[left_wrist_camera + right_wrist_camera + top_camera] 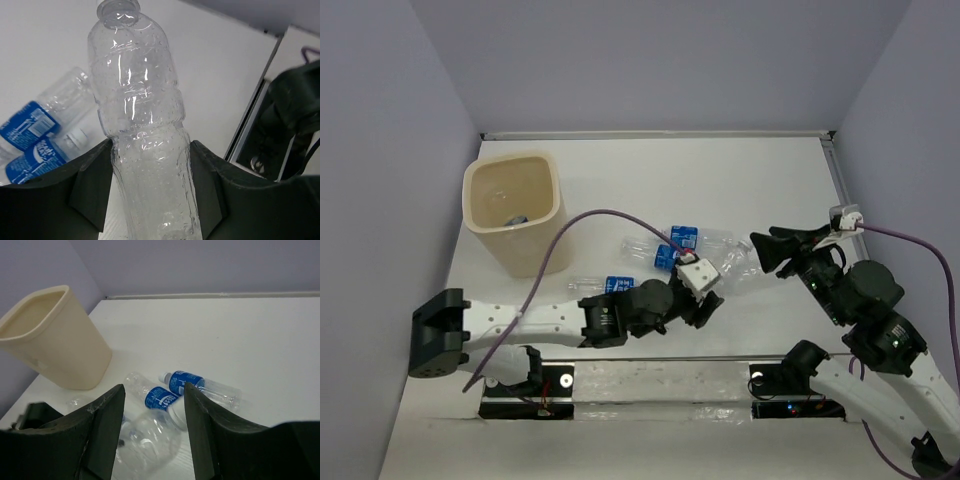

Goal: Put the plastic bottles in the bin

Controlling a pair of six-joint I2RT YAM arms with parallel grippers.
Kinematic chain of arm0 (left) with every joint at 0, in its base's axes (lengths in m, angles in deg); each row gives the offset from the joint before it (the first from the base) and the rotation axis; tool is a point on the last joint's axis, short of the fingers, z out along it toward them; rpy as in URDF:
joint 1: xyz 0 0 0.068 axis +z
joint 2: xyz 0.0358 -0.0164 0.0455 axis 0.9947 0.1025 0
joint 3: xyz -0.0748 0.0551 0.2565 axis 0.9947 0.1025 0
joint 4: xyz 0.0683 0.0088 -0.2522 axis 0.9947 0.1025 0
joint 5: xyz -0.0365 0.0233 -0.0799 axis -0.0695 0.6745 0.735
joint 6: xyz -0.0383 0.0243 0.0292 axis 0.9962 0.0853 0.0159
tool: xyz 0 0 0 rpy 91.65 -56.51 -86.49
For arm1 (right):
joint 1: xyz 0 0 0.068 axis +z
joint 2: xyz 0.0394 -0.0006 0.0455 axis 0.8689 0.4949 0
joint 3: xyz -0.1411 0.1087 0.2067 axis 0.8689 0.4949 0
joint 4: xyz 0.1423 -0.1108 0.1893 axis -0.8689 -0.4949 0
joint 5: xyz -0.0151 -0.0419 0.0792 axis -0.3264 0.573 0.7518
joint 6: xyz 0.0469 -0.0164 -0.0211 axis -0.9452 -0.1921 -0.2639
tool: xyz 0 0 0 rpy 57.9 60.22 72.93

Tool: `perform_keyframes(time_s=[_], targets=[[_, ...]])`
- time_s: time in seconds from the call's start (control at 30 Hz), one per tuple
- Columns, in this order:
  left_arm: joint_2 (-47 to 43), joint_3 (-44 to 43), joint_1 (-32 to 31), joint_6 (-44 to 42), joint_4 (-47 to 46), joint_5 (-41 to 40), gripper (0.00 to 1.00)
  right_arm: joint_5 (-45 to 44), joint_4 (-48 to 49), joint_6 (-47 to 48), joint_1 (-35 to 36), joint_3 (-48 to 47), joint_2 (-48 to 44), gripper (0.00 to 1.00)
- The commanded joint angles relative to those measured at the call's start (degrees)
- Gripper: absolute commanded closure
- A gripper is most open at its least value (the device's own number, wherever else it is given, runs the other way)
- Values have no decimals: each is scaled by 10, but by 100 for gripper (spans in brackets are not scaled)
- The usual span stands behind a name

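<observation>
I will next lift my left gripper and swing it outward over the cream bin's opening to release the clear bottle (738, 263), since the bin's rim is well above the tabletop.
My left gripper (712, 296) is shut on an unlabelled clear plastic bottle (738, 263) that lies low over the table; in the left wrist view the bottle (137, 105) stands between both fingers (92, 175), neck pointing away. My right gripper (760, 253) is open and empty just beyond that bottle's far end, its jaws framing it in the right wrist view (150, 440). Two blue-labelled bottles (650, 250) (702, 238) lie side by side behind, also in the right wrist view (159, 398) (200, 385). Another labelled bottle (605, 285) lies by the left arm. The cream bin (515, 205) stands at the far left.
The bin (55, 340) is upright near the left wall, with something dark and small at its bottom. A metal rail (660, 375) runs along the near table edge between the arm bases. The right arm (295, 100) is close on the right of the held bottle.
</observation>
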Motion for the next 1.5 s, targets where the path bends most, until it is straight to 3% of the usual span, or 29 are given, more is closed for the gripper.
perform_keyframes(time_s=[0.0, 0.1, 0.2, 0.3, 0.43, 0.73, 0.83, 1.0, 1.13, 1.23, 1.3, 1.37, 1.47], targets=[[-103, 16, 25, 54, -72, -91, 61, 50, 21, 26, -3, -36, -6, 43], [-164, 11, 87, 73, -76, -113, 61, 69, 38, 22, -3, -22, 12, 42], [-243, 2, 183, 110, -80, -121, 61, 115, 89, 16, -3, 8, 30, 42], [-265, -14, 278, 126, -101, -162, 60, 180, 124, 5, -3, 23, 87, 41], [-243, -49, 394, 135, -112, -180, 60, 246, 180, -12, -3, 45, 149, 41], [-217, -126, 627, 116, 18, -144, 59, 322, 290, -26, 17, 67, 266, 41], [-219, -110, 665, 91, 17, -149, 59, 321, 306, -17, 40, 60, 313, 41], [-216, -40, 685, -49, -63, -193, 56, 337, 313, 9, 85, 20, 404, 39], [-212, 3, 685, -84, -87, -190, 53, 326, 264, 70, 141, -58, 512, 28], [-226, 32, 685, -77, -95, -179, 29, 321, 235, 104, 155, -111, 584, 19], [-229, 33, 685, -76, -91, -190, 8, 315, 212, 121, 163, -139, 622, 14], [-235, 29, 686, -76, -83, -194, 1, 306, 172, 147, 178, -178, 678, 13], [-250, 22, 685, -59, -68, -175, 1, 281, 151, 201, 195, -216, 736, 11]])
